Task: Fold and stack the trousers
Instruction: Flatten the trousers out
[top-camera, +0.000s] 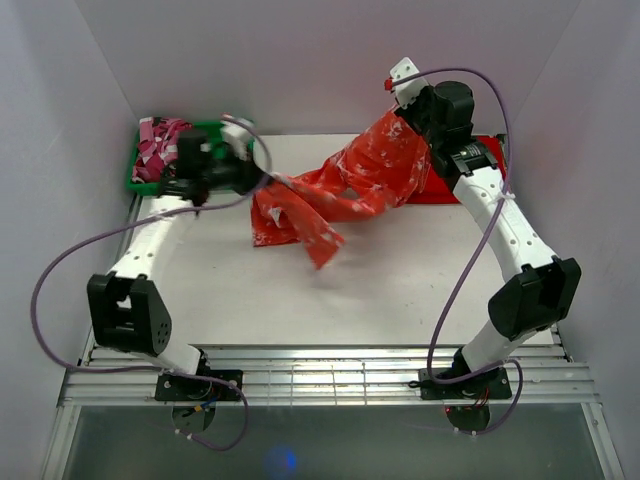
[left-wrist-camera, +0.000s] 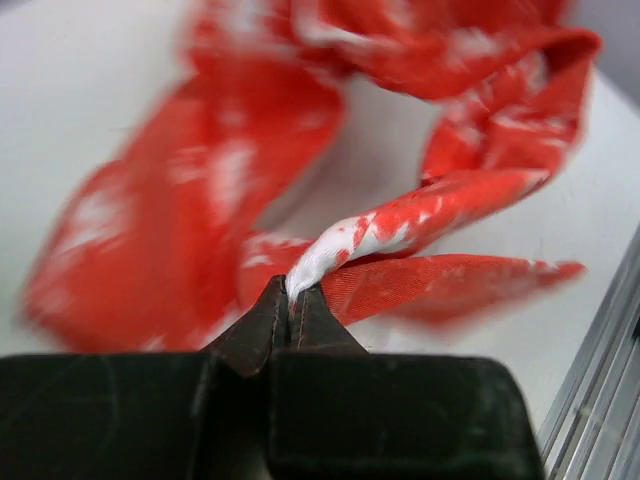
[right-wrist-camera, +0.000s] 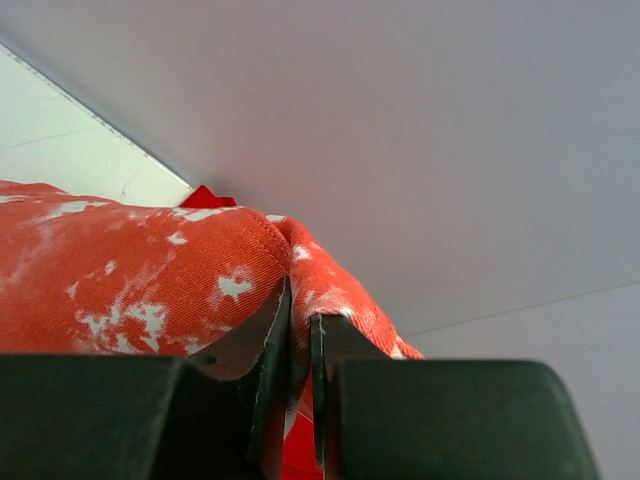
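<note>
The fold comes back and down past the plain red cloth next and my right gripper releases it, since the bare tabletop lies below the gripper, nearer my base.
The orange-red trousers (top-camera: 345, 185), speckled with white, hang stretched between both grippers above the table, with loose folds drooping toward the middle. My left gripper (top-camera: 262, 178) is shut on one whitish edge of the trousers (left-wrist-camera: 330, 250). My right gripper (top-camera: 408, 118) is raised at the back right and is shut on a fold of the trousers (right-wrist-camera: 180, 285); the cloth drapes over its fingers (right-wrist-camera: 345, 335).
A green bin (top-camera: 150, 165) with pink-and-white patterned cloth (top-camera: 160, 140) stands at the back left, behind the left wrist. A plain red folded cloth (top-camera: 460, 185) lies at the back right under the right arm. White walls close in on three sides.
</note>
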